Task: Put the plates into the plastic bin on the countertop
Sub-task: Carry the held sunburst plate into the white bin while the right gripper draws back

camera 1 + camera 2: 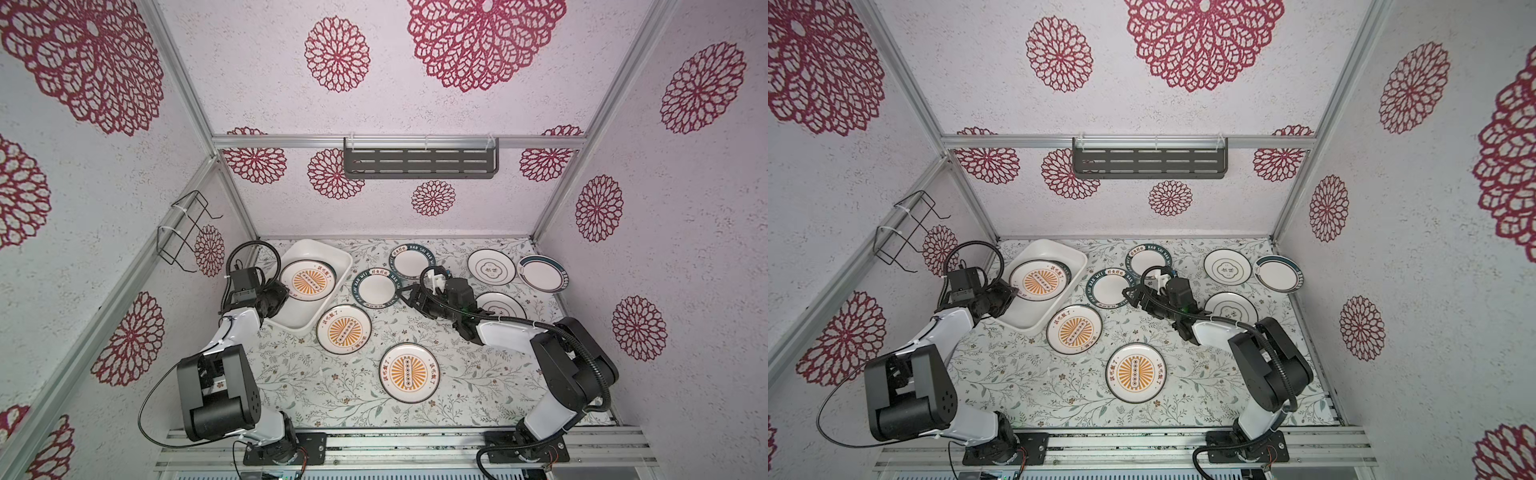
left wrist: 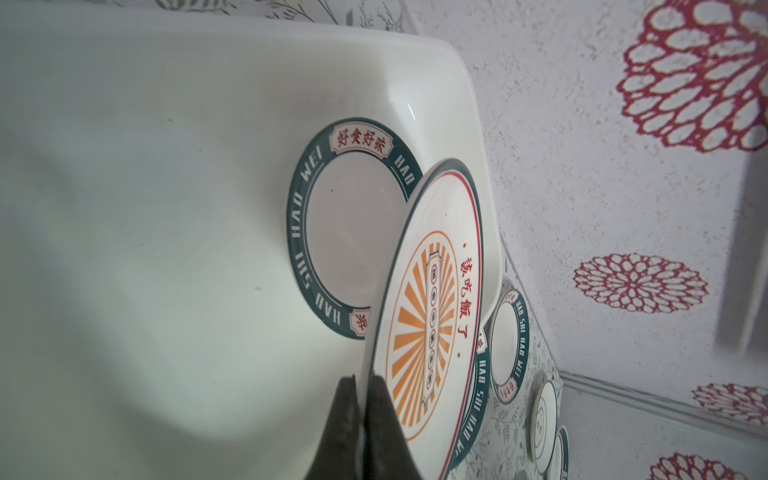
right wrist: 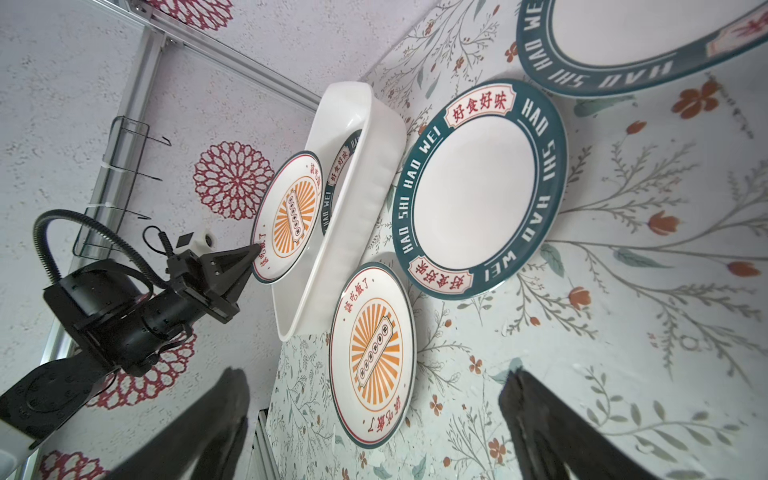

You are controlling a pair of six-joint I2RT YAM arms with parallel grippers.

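My left gripper lowers the sunburst plate [image 1: 308, 280] outward onto the teal-lettered plate in the bin and releases its rim next. That plate lies below and outward of the gripper.
My left gripper [image 1: 283, 291] [image 2: 365, 383] is shut on the rim of a sunburst plate [image 1: 308, 280] [image 2: 428, 316], held tilted over the white plastic bin [image 1: 291, 321] [image 2: 166, 166]. Under it, a teal-lettered plate [image 2: 349, 232] lies flat in the bin. My right gripper [image 1: 409, 297] [image 3: 376, 374] hangs open and empty above the countertop [image 1: 332, 395], beside a teal-lettered plate [image 1: 376, 289] [image 3: 478, 187]. Several more plates lie on the countertop: two sunburst ones [image 1: 343, 329] [image 1: 409, 372], another teal-lettered one [image 1: 411, 259], and ringed ones [image 1: 491, 266] at the right.
A dark slotted shelf [image 1: 420, 162] hangs on the back wall and a black wire rack [image 1: 187, 230] on the left wall. The bin sits angled in the back left corner. An aluminium rail [image 1: 395, 446] carrying both arm bases runs along the front edge.
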